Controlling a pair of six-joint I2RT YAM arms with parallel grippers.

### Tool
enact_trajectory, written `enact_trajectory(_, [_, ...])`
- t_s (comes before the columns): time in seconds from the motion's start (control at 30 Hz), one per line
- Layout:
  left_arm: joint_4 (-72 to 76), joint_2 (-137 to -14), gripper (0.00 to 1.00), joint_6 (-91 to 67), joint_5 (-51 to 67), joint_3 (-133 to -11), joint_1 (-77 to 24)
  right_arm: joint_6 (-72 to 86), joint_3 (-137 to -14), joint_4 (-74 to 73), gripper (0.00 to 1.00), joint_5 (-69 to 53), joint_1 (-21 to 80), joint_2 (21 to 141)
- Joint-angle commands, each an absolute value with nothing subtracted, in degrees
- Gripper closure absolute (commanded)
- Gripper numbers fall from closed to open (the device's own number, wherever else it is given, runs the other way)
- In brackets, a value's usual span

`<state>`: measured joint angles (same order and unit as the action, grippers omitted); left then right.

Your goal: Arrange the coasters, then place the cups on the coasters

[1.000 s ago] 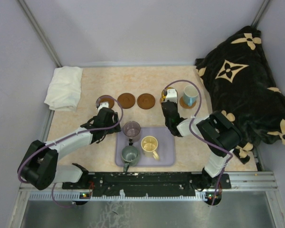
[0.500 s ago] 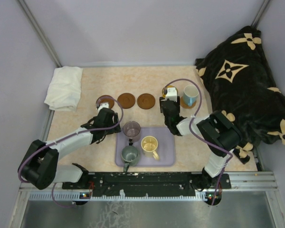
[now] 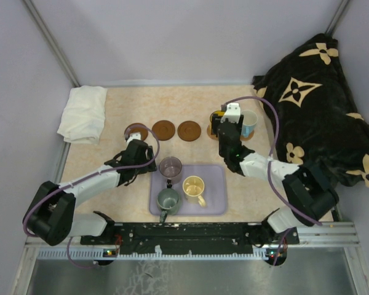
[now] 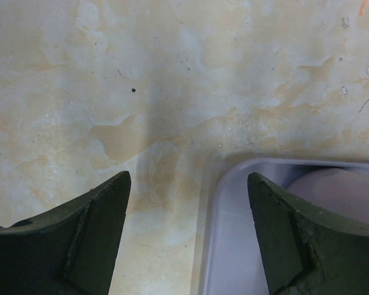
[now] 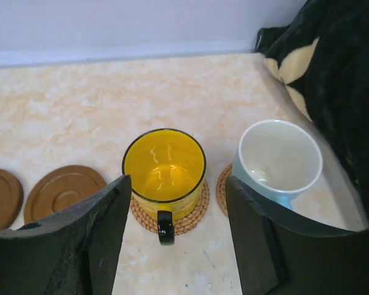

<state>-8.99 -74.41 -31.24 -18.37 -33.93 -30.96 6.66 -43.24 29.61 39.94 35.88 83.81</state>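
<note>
My right gripper will next move back and to the left in the top view, turn and lower onto the cream cup's handle (image 3: pixel 202 201), as it sticks out clear of the other cups.
An orange-yellow cup (image 5: pixel 164 166) stands free on a woven coaster (image 5: pixel 194 209), its black handle toward me. My right gripper (image 5: pixel 175 246) hangs open just behind and above it, holding nothing; from above the gripper (image 3: pixel 223 130) covers most of that cup. A light blue cup (image 3: pixel 248 123) sits on its own coaster (image 5: pixel 222 187) to the right. Three brown coasters (image 3: pixel 136 131) (image 3: pixel 163 129) (image 3: pixel 189 130) lie bare in a row. Purple-grey (image 3: pixel 170 166), grey-green (image 3: pixel 168 198) and cream (image 3: pixel 194 186) cups stand on the lavender tray (image 3: pixel 216 203). My left gripper (image 4: pixel 189 178) is open over the tray's left edge.
A dark patterned blanket (image 3: pixel 313 104) fills the right side, close to the light blue cup. A folded white cloth (image 3: pixel 83 114) lies at the back left. Walls enclose the table on three sides.
My right gripper has opened off the orange-yellow cup and drawn up and back from it; its elbow swung right. The left arm has not moved.
</note>
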Motion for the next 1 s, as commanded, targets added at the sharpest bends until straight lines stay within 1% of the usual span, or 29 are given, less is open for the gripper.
enact_trajectory(0.0, [-8.70, -71.82, 0.17, -31.01, -18.05, -34.55, -30.52, 7.12, -47.58, 24.40, 0.37, 43.40, 36.48, 75.64])
enact_trajectory(0.1, [-9.19, -70.46, 0.17, -31.15, -18.14, -34.17, -30.51, 7.35, -48.21, 19.50, 0.37, 44.48, 37.91, 71.77])
enact_trajectory(0.23, [-9.79, -68.50, 0.17, -31.54, -18.38, -33.30, -30.54, 8.02, -46.44, 13.56, 0.40, 47.73, 43.15, 66.50])
enact_trajectory(0.37, [-10.41, -66.91, 0.16, -32.07, -18.24, -32.45, -30.54, 15.67, -44.37, 2.41, 0.47, 50.53, 50.45, 60.69])
enact_trajectory(0.43, [-10.59, -66.34, 0.16, -32.17, -18.03, -32.14, -30.50, 21.38, -43.60, -5.39, 0.51, 51.02, 54.01, 57.22])
enact_trajectory(0.57, [-10.97, -65.92, 0.16, -32.28, -17.78, -31.91, -30.50, 30.37, -43.19, -18.40, 0.56, 50.92, 61.75, 54.03])
enact_trajectory(0.73, [-11.16, -65.59, 0.16, -32.77, -17.71, -31.82, -30.50, 39.07, -43.87, -30.19, 0.57, 47.06, 68.92, 54.69])
enact_trajectory(0.83, [-11.35, -65.41, 0.16, -33.05, -17.80, -31.89, -30.50, 40.37, -43.73, -32.38, 0.58, 41.89, 70.83, 54.94])
enact_trajectory(0.97, [-11.56, -65.47, 0.16, -33.30, -17.78, -31.84, -30.50, 41.16, -43.06, -33.21, 0.58, 39.05, 72.91, 54.63])
